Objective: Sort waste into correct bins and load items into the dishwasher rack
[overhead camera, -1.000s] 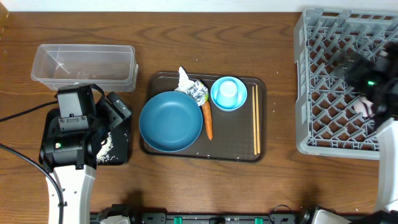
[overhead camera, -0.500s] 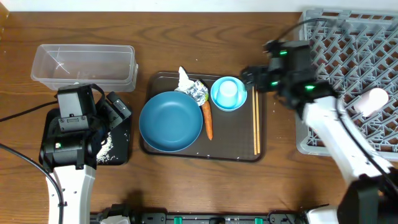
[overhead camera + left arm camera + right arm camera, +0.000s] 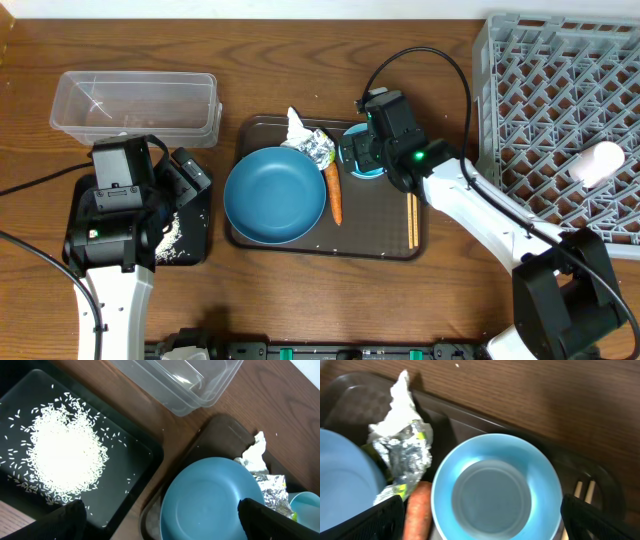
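Observation:
The pale-blue cup (image 3: 490,495) is standing inside the rim of the small light-blue bowl, so my right gripper will next lower its open fingers into the bowl around the cup.
My right gripper (image 3: 487,527) hangs open just above the small light-blue bowl (image 3: 445,505) on the brown tray, one finger on each side of it. A pale-blue cup (image 3: 490,495) stands inside that bowl. Left of it lie the orange carrot (image 3: 417,510) and the crumpled wrapper (image 3: 402,445); the chopsticks (image 3: 585,492) lie to its right. The wide blue bowl (image 3: 275,195) fills the tray's left half. My left gripper (image 3: 160,527) is open and empty above the black tray (image 3: 135,445), which holds the rice (image 3: 62,455). A white cup (image 3: 597,162) lies in the grey rack (image 3: 520,90).
The clear tub (image 3: 135,105) stands at the back left, behind the black tray. The brown serving tray (image 3: 330,245) sits mid-table, with the rack to its right at the table's edge. My right arm (image 3: 480,215) stretches over the tray's right end.
My right arm has swung left from the rack to above the small bowl. The white cup now lies in the rack. The left arm has not moved.

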`<state>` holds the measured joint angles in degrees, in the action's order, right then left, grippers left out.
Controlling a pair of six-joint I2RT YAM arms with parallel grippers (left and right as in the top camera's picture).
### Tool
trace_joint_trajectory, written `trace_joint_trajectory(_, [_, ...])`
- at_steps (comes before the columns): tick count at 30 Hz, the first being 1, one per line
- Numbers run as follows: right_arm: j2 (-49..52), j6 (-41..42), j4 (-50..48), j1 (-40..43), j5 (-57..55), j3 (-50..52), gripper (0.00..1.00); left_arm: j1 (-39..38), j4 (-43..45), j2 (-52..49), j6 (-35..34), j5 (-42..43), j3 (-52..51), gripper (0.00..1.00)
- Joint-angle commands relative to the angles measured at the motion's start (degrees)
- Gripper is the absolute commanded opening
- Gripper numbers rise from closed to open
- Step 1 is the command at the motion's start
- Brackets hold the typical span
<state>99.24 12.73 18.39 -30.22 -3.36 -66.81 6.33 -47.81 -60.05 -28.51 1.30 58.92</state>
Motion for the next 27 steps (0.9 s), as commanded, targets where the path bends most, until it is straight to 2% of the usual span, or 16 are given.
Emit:
trace_joint_trajectory(1, [1.44,-0.02,-0.28,-0.22,-2.73,-1.03,0.99,0.24,-0.15,-0.17,-0.09,-0.50,0.98,0.99])
trace_joint_trajectory(14, [6.47,0.50,-3.87,-0.68,-2.45,-1.03,0.96,0.24,-0.15,-0.17,-0.09,-0.50,0.98,1.00])
trace_joint_trajectory(19, [6.78,0.55,-4.22,-0.68,-2.45,-1.03,0.84,0.24,-0.15,-0.17,-0.09,-0.50,0.98,1.00])
trace_joint_trajectory(22, [6.78,0.61,-4.24,-0.68,-2.40,-1.03,0.73,0.24,-0.15,-0.17,-0.09,-0.50,0.98,1.00])
trace_joint_trajectory(27, [6.73,2.01,-3.87,-0.66,-2.23,-1.84,0.64,0.24,-0.15,-0.17,-0.09,-0.50,0.98,1.00])
